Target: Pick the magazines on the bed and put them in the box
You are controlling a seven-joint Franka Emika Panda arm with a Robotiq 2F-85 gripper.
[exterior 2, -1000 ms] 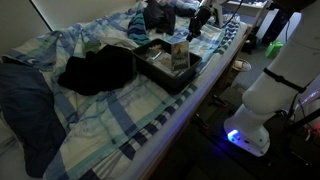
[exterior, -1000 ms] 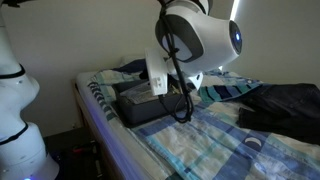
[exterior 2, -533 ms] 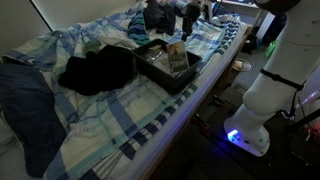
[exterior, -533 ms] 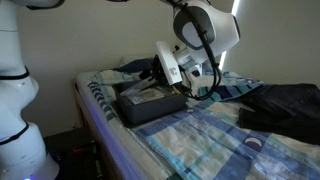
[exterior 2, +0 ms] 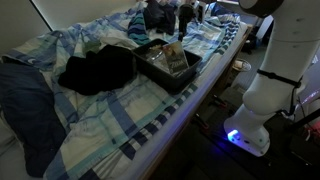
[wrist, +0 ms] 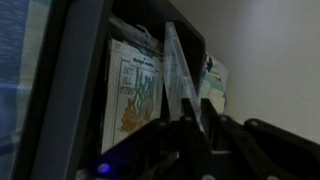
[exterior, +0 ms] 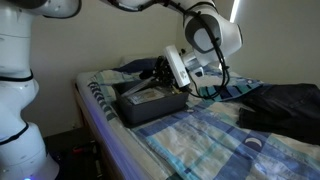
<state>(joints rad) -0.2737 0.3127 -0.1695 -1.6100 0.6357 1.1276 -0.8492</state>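
Note:
The robot's gripper will next go down slightly toward the side of the box beside the checked bedding and let go of the magazine, because the magazine's thin edge already hangs inside the box.
The dark shallow box sits on the checked bed, near its striped edge; it also shows in an exterior view. The orange-tan pictured magazine leans inside the box, and its cover shows in the wrist view. My gripper hangs over the box, also seen in an exterior view. In the wrist view my fingers are closed on a thin sheet edge in front of that magazine. I cannot make out the navy magazine.
A dark bulky bundle of cloth lies on the bed beside the box, and shows in an exterior view. Rumpled blue bedding lies beyond it. The robot base stands at the bed's edge.
The gripper has turned and shifted a little over the box. The orange-tan magazine is still leaning inside the box.

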